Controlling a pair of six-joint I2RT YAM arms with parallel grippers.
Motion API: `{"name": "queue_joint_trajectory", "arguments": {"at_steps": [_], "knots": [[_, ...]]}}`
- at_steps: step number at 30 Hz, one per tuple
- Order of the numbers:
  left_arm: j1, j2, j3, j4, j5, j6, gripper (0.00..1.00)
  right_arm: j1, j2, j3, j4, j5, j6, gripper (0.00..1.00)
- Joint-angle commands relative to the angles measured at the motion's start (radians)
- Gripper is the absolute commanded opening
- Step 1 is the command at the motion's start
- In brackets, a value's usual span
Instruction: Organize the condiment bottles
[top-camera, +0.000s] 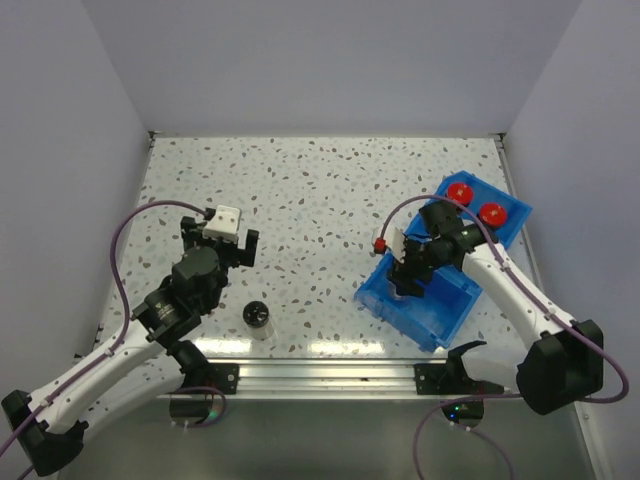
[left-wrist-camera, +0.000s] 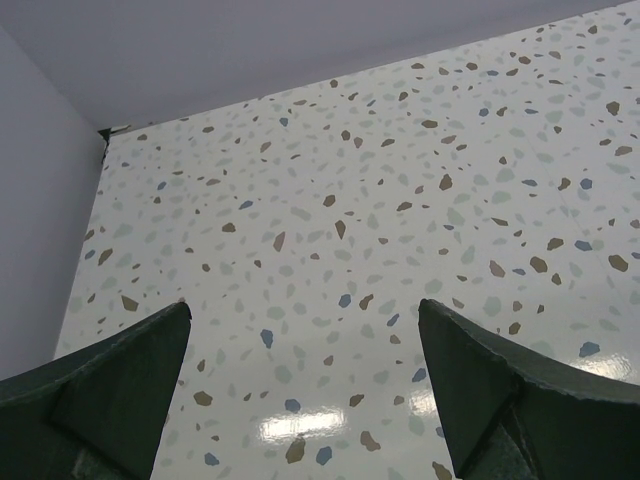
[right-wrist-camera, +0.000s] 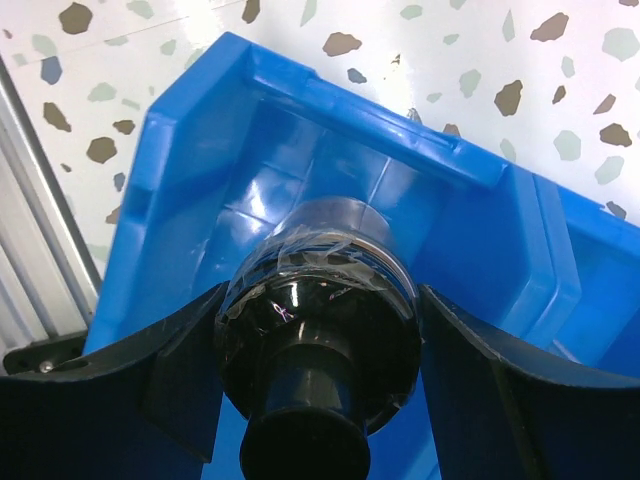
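Observation:
The clear jar goes down slightly in my right gripper next, toward the side of the bin facing the open table, and then it is released.
My right gripper is shut on a clear jar with a black shaker lid and holds it upright inside the near compartment of the blue divided bin. In the right wrist view both fingers press the jar's sides. Two red-capped jars stand in the bin's far compartment. A second black-lidded jar stands on the table near the front edge. My left gripper is open and empty above the table, behind and left of that jar. The silver-capped jars are out of view.
The speckled table is walled at the back and on both sides. A metal rail runs along the front edge. The bin's blue wall rises close in front of the held jar.

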Motion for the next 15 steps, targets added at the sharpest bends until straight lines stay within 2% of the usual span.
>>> {"name": "queue_joint_trajectory", "arguments": {"at_steps": [1, 4, 10, 15], "knots": [[0.005, 0.002, 0.001, 0.052, 0.010, -0.004, 1.00, -0.007, 0.038, 0.001, 0.115, -0.012, -0.013, 0.40], [0.005, 0.003, 0.000, 0.049, 0.008, -0.004, 1.00, -0.005, 0.060, -0.002, 0.141, -0.021, -0.022, 0.46], [0.005, 0.002, 0.000, 0.050, 0.014, -0.002, 1.00, -0.005, 0.055, -0.032, 0.162, -0.018, -0.026, 0.66], [0.005, 0.007, 0.001, 0.052, 0.026, -0.005, 1.00, -0.005, 0.046, -0.042, 0.159, -0.021, -0.024, 0.70]]}}
